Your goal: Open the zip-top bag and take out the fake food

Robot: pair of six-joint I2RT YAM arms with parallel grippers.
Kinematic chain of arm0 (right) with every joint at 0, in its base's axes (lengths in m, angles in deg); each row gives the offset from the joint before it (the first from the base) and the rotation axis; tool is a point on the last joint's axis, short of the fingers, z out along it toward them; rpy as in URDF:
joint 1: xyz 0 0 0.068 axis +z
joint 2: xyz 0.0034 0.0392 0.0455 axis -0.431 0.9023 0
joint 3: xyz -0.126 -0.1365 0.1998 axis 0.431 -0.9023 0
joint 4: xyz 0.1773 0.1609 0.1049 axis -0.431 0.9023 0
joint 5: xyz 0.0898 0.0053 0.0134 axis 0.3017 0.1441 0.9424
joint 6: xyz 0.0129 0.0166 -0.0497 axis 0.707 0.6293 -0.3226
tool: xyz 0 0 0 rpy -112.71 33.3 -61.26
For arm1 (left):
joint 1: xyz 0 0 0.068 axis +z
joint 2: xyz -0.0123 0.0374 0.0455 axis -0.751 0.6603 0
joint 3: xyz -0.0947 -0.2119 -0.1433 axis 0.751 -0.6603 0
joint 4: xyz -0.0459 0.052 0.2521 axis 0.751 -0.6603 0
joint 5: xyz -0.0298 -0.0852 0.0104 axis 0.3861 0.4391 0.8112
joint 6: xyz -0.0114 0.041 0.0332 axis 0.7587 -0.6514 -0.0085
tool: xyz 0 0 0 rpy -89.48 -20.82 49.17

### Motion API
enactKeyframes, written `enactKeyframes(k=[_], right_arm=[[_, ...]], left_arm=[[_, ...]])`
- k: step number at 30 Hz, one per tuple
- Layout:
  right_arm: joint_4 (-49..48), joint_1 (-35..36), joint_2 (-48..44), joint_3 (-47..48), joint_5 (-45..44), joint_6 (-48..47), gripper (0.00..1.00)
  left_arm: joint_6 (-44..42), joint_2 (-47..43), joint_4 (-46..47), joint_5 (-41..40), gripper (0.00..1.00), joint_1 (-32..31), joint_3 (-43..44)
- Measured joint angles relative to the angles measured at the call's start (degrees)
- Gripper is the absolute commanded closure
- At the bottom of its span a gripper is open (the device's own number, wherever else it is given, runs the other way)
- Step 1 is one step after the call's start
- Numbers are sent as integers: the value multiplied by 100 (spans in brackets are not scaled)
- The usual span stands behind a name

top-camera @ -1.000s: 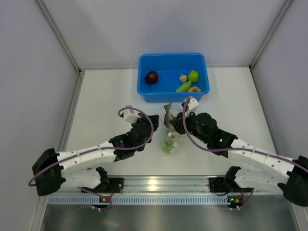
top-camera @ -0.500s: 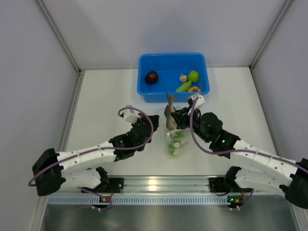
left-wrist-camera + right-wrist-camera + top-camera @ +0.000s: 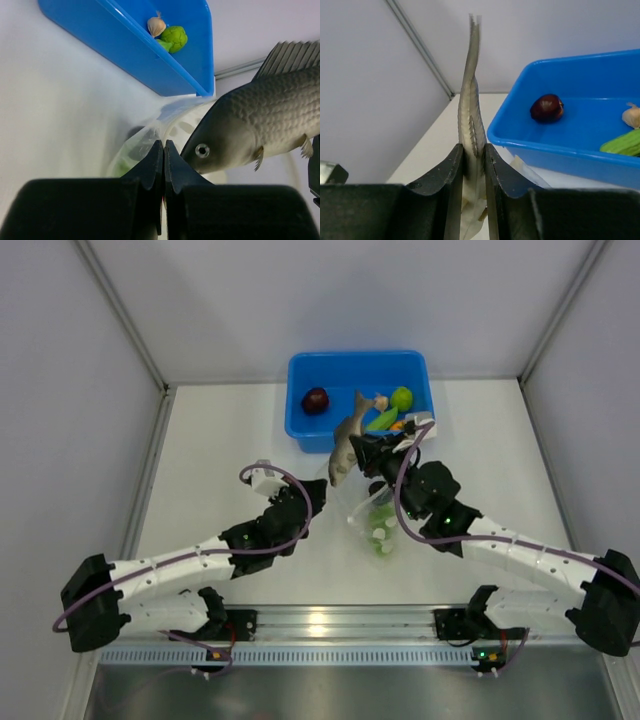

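Observation:
My right gripper is to carry the fish [image 3: 345,442] outward next, over the blue bin's end by the lime ball [image 3: 402,398], and then I will release it.
The clear zip-top bag [image 3: 378,527] lies on the table in front of the blue bin, with green and pale pieces inside. My left gripper [image 3: 314,496] is shut on the bag's edge [image 3: 145,145]; its jaws meet with a thin bit of plastic at the tips [image 3: 163,145]. My right gripper [image 3: 366,452] is shut on a grey fake fish [image 3: 345,442] and holds it in the air by the middle of its body, above the bag and beside the bin's front wall. The fish shows in the left wrist view [image 3: 260,120] and edge-on between the right fingers [image 3: 470,90].
The blue bin [image 3: 296,390] stands at the back. It holds a dark maroon ball [image 3: 315,400], a lime ball [image 3: 401,398], a green pod [image 3: 381,420], a garlic piece [image 3: 380,401] and a small orange piece [image 3: 400,424]. Grey walls enclose the table.
My right gripper has lifted the fish up out of the bag and toward the bin. The bag has shifted a little to the right. The left gripper has stayed shut at the bag's edge.

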Motion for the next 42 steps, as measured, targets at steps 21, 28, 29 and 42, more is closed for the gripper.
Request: enactKeyframes(k=[21, 28, 29, 42], right_arm=[[-420, -2033, 608, 634, 400, 1467, 100], [-133, -3373, 1757, 1700, 933, 1392, 100], [-94, -3484, 1974, 1808, 1005, 1349, 100], [1217, -3884, 4339, 3711, 1711, 905, 80]], left_arm=[[-337, -857, -267, -199, 100, 0, -59], [-426, -1169, -588, -431, 100, 0, -59], [-439, -1204, -619, -457, 100, 0, -59], [-601, -1445, -1113, -496, 100, 0, -9]])
